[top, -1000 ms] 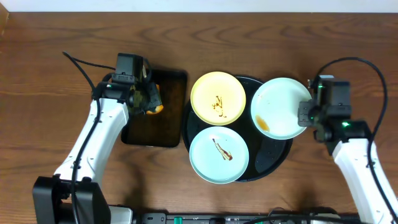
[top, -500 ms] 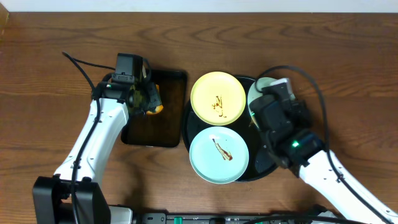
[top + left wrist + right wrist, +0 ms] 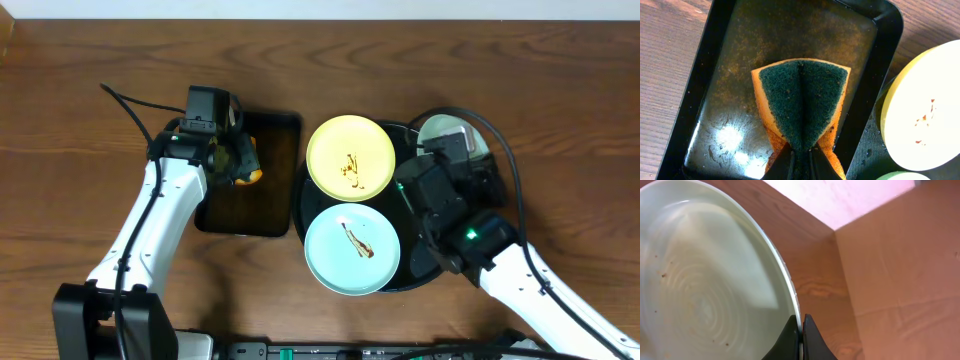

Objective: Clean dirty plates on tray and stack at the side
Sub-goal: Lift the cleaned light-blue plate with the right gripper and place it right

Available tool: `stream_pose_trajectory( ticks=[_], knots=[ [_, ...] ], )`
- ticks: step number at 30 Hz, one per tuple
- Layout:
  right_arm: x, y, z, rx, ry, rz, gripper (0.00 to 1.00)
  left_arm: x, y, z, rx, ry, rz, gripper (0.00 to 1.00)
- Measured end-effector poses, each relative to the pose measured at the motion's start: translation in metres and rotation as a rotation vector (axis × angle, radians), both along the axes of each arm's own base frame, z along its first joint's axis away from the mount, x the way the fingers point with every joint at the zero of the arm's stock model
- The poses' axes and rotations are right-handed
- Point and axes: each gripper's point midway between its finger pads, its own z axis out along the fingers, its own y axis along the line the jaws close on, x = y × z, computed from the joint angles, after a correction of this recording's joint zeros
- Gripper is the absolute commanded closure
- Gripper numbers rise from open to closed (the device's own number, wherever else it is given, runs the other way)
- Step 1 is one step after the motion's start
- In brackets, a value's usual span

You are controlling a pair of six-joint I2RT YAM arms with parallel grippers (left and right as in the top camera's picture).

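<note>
The robot's right gripper will next move off the round tray and down to let go of the second mint-blue plate's rim, since bare tabletop is below, to the gripper's right in the overhead view.
A pale yellow plate (image 3: pixel 350 158) with brown smears lies at the back of the round black tray (image 3: pixel 437 268). A mint-blue plate (image 3: pixel 352 248) with a brown streak lies at the tray's front. My right gripper (image 3: pixel 801 330) is shut on the rim of a second mint-blue plate (image 3: pixel 705 295), which is tilted up on edge. In the overhead view that plate (image 3: pixel 440 128) shows only partly behind the right arm, at the tray's back right. My left gripper (image 3: pixel 800 155) is shut on a teal-and-orange sponge (image 3: pixel 802 100) and pinches it into a fold.
A black rectangular tray (image 3: pixel 715 65) with a wet, stained floor lies under the sponge, left of the round tray. A cardboard box (image 3: pixel 905 255) stands beyond the table edge in the right wrist view. The right arm (image 3: pixel 450 215) reaches across the round tray's right half.
The right arm has swung in over the tray, tipping the held mint-blue plate up on edge toward the tray's back right. The left arm and sponge have not moved.
</note>
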Motion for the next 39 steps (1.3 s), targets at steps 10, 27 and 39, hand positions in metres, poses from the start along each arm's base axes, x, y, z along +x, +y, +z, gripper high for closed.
stream_pose_trajectory(
  ticks=[10, 27, 39],
  knots=[
    [0.007, -0.069, -0.034, 0.329, 0.006, -0.247, 0.99, -0.001, 0.000, 0.000, 0.001, 0.005, 0.000, 0.93],
    [-0.048, -0.220, -0.082, 0.726, -0.071, -0.794, 0.99, -0.002, 0.000, -0.001, 0.001, 0.009, 0.000, 0.93],
    [-0.045, -0.250, -0.144, 0.840, -0.013, -0.919, 0.99, -0.004, 0.000, -0.002, 0.002, 0.019, 0.000, 0.93]
  ],
)
